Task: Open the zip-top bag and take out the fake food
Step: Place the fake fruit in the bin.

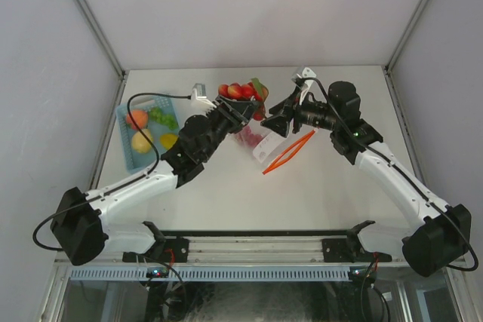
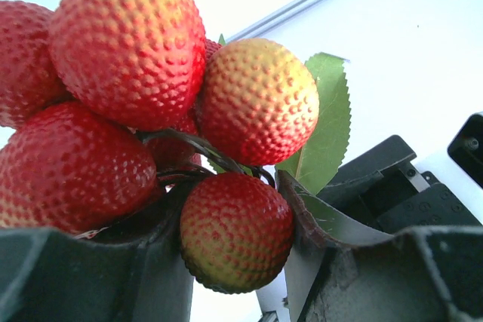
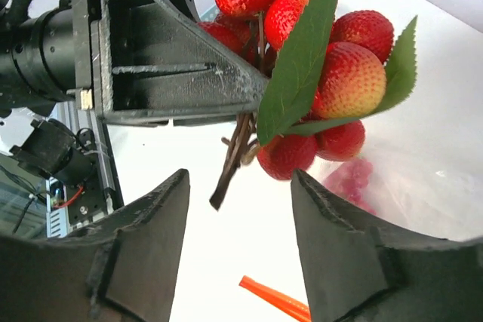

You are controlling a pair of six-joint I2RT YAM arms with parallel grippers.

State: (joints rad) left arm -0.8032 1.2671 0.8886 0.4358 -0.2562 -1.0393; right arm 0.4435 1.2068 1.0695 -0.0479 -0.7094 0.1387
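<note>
My left gripper swings over the basket already holding fruits next. It then lowers the bunch (image 3: pixel 332 65) and releases, since the basket is below it and to its left in the top view.
My left gripper (image 1: pixel 243 108) is shut on a bunch of fake red berries with green leaves (image 1: pixel 243 90), held above the table; in the left wrist view one berry (image 2: pixel 235 233) sits between the jaws of the left gripper (image 2: pixel 235 250). The clear zip-top bag (image 1: pixel 273 142) lies on the table under it, with its red-orange zip strip (image 1: pixel 290 150) toward the front and a dark pink piece (image 1: pixel 248 137) still inside. My right gripper (image 1: pixel 278 123) is open and empty just right of the bunch. The right wrist view shows the right gripper (image 3: pixel 240 180), the bunch (image 3: pixel 332 65), the strip (image 3: pixel 275 299) and the pink piece (image 3: pixel 349 179).
A light-blue slotted basket (image 1: pixel 125 139) stands at the left and holds an orange-red fruit (image 1: pixel 136 118), a green piece (image 1: pixel 162 117) and yellow fruits (image 1: pixel 142 141). White enclosure walls bound the table at the back and sides.
</note>
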